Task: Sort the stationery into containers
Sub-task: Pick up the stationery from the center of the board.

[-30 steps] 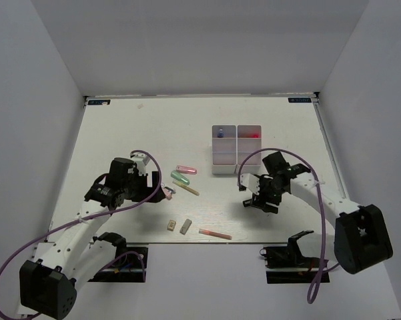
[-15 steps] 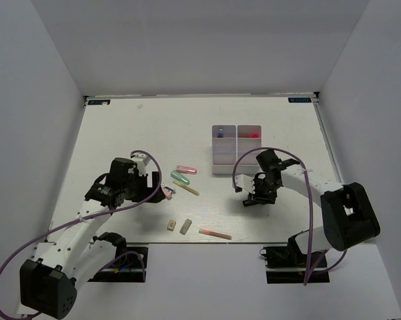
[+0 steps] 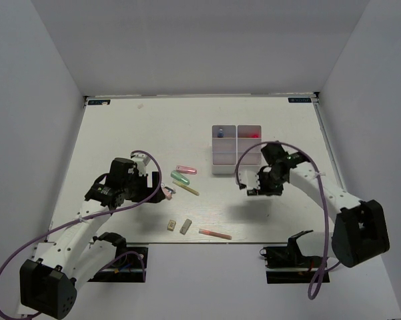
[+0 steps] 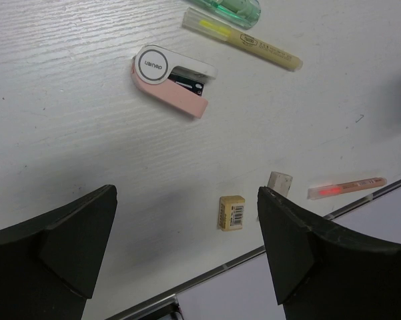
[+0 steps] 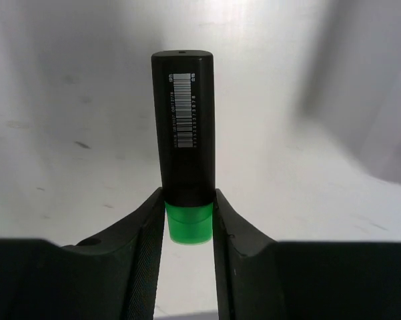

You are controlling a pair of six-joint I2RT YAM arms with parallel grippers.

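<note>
I will next move my right gripper outward over the box to the box's far section with the red item and let go of the highlighter, since one sorted item already lies there.
My right gripper is shut on a black highlighter with a green cap, held by the cap end above the table. In the top view this gripper hangs just in front of the white six-compartment box. My left gripper is open and empty above the table; in the top view it is left of the loose items. Below it lie a beige eraser, a grey eraser, a thin pink pen, a yellow pen and a green marker.
A pink-and-white stapler-like item lies by the yellow pen. A pink marker lies behind the green marker. The box's far compartments hold a blue-tipped item and a red one. The table's front edge is close to the erasers.
My right gripper has risen from the table with the green-capped highlighter and moved back towards the box. The left arm has not moved.
</note>
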